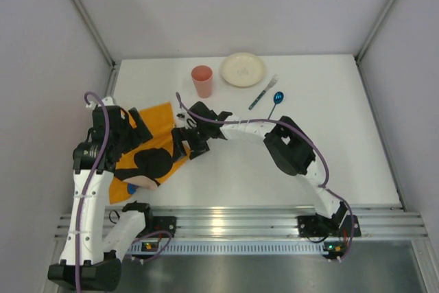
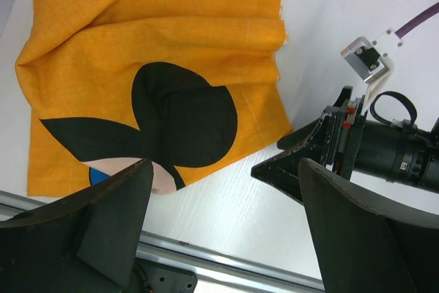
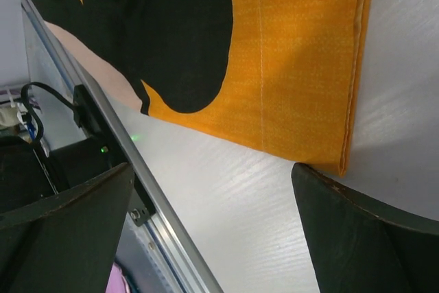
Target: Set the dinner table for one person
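Observation:
The mat's corner is already beside one finger of my open right gripper, so I should ease the gripper slightly outward onto it and close its fingers there.
The white dinner table (image 1: 260, 162) carries an orange cloth mat (image 1: 159, 123) with a black cartoon-mouse shape, lying rumpled at the near left. My left gripper (image 1: 140, 127) hovers over the mat's left part, open and empty; in the left wrist view (image 2: 226, 224) its jaws stand wide over the mat's near edge (image 2: 158, 46). My right gripper (image 1: 190, 145) is open and empty just off the mat's right corner; in the right wrist view (image 3: 212, 231) the mat's corner (image 3: 302, 87) lies next to one finger (image 3: 370, 238). A pink cup (image 1: 202, 80), cream plate (image 1: 243, 68), fork (image 1: 263, 92) and blue spoon (image 1: 276, 101) sit at the far side.
An aluminium rail (image 1: 240, 221) runs along the near table edge and shows in both wrist views (image 2: 226, 265) (image 3: 103, 135). White walls enclose the table on three sides. My right gripper also shows in the left wrist view (image 2: 309, 162), close to the mat's corner.

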`<state>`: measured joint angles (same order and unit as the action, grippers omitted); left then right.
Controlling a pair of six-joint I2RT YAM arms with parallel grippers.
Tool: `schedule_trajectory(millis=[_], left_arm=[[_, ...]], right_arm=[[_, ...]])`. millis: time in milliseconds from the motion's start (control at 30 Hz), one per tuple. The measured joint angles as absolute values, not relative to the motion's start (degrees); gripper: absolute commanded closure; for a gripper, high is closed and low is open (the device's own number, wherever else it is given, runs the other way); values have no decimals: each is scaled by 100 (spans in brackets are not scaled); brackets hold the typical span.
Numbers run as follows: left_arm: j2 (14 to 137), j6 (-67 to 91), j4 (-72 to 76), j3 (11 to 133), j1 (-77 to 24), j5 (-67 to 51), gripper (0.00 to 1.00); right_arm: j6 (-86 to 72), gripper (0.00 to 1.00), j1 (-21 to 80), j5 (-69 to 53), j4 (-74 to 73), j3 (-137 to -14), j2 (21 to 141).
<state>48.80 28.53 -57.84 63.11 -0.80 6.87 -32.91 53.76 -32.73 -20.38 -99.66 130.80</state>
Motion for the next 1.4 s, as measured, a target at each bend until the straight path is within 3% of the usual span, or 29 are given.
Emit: schedule_trajectory(millis=[300,400,433,533,733,800,933,1167,1400], left_arm=[[4877,2685,-5983,6364,-80,600,9],[4875,2661,-6016,6366,-80,582,10],[4875,2657,-6023,6366,-80,580,10],[4875,2635,-6049,6372,-80,578,10],[4851,2576,-6136,6407,-130,580,10],[4812,2556,-6173,6407,-156,580,11],[4692,2539,-6206,6407,-167,585,11],[4480,2545,-6346,6407,-167,617,10],[4528,2679,-6278,6178,-167,738,10]], right_arm=[[-3645,0,5380,-2392,-1640,-10121,13176],[-3741,23,5391,-1946,-1588,-10169,13207],[-3776,36,5389,-1852,-1581,-10178,13225],[-3876,48,5400,-1496,-1603,-10311,13362],[-4001,55,5561,-696,-1789,-10836,13644],[-4032,66,5660,-499,-1900,-11135,13821],[-4110,100,5806,-305,-1970,-11581,14158],[-4160,100,5800,-49,-1798,-10906,13758],[-4226,100,5124,541,-2388,-7690,11310]])
